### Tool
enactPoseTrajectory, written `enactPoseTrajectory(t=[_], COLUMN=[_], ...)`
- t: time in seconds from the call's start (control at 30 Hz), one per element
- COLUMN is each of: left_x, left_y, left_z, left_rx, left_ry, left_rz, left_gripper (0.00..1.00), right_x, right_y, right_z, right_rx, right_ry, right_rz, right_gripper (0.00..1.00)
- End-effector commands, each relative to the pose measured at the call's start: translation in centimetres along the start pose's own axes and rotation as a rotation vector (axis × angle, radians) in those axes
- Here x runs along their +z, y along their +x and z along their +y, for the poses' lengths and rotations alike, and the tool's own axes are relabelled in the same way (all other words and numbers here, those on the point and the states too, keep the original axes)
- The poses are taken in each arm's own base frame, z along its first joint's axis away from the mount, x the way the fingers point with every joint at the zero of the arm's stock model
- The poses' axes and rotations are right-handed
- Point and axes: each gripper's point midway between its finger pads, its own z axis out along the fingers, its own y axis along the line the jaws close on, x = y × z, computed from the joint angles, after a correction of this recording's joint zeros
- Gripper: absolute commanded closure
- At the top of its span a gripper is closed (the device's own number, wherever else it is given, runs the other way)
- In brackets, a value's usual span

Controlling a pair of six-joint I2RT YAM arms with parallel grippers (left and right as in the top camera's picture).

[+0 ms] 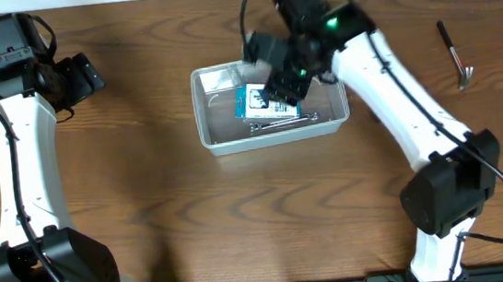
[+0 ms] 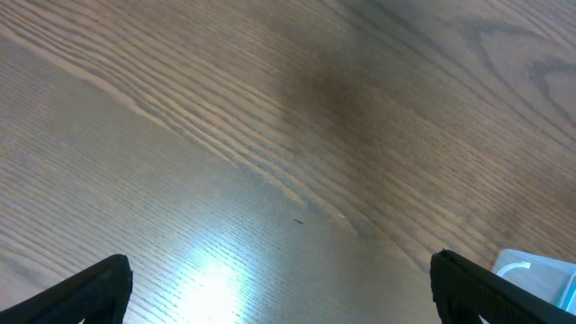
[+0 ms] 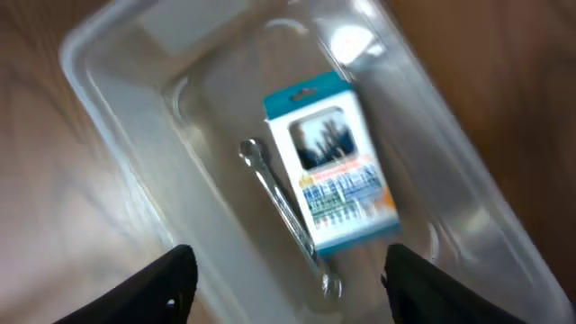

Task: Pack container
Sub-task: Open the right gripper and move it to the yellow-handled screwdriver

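Next, my empty right gripper will leave the container toward the right in the overhead view and lower onto the screwdriver's black handle point(image 1: 445, 34), since box and wrench already lie inside.
The clear plastic container point(image 1: 217, 137) sits at the table's centre. Inside lie a small blue-and-white box point(image 1: 260, 103) and a metal wrench point(image 1: 279, 122). In the right wrist view the container point(image 3: 117, 108) holds the box point(image 3: 333, 162) with the wrench point(image 3: 283, 211) beside it. My right gripper point(image 1: 285, 80) hovers over the container's right half, open and empty, and shows in its own wrist view point(image 3: 288, 288). My left gripper point(image 1: 88, 78) is open and empty over bare wood at the far left; its wrist view point(image 2: 279, 288) shows only table and a container corner point(image 2: 535, 274).
A dark pen-like tool with a metal tip point(image 1: 454, 54) lies on the table at the far right, apart from the container. The table is brown wood grain.
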Motion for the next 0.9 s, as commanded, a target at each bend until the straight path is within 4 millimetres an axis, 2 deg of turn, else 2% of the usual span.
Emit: enactPoseTrajectory(t=[0.0, 0.1, 0.17, 0.27, 0.4, 0.57, 0.67, 0.77, 0.87], left_x=[0.1, 0.1, 0.1, 0.1, 0.1, 0.1, 0.1, 0.1, 0.1], left_y=[-0.1, -0.1, -0.1, -0.1, -0.1, -0.1, -0.1, -0.1, -0.1], left_z=[0.3, 0.3, 0.3, 0.3, 0.2, 0.3, 0.3, 0.3, 0.3], left_rx=[-0.013, -0.012, -0.013, -0.013, -0.013, -0.012, -0.013, -0.013, -0.013], left_ry=[-0.01, -0.01, -0.01, -0.01, -0.01, -0.01, -0.01, -0.01, -0.01], left_rz=[0.001, 0.001, 0.001, 0.001, 0.001, 0.001, 0.001, 0.001, 0.001], left_gripper=[0.02, 0.02, 0.02, 0.02, 0.02, 0.02, 0.02, 0.02, 0.02], right_x=[-6.7, -9.6, -10.5, -11.1, -10.5, -7.6, -4.8, -2.1, 0.0], right_y=[-0.5, 1.8, 3.7, 6.3, 9.6, 13.7, 15.9, 17.5, 18.7], right_z=[-2.7, -5.0, -6.2, -7.6, -9.3, -11.2, -12.0, -12.5, -12.5], right_rx=[0.243, 0.344, 0.396, 0.466, 0.549, 0.644, 0.68, 0.67, 0.675], right_ry=[0.119, 0.224, 0.264, 0.272, 0.272, 0.26, 0.255, 0.256, 0.252], right_rz=[-0.082, -0.043, -0.008, 0.037, 0.09, 0.15, 0.17, 0.173, 0.178], right_gripper=[0.31, 0.32, 0.3, 0.28, 0.27, 0.25, 0.24, 0.41, 0.43])
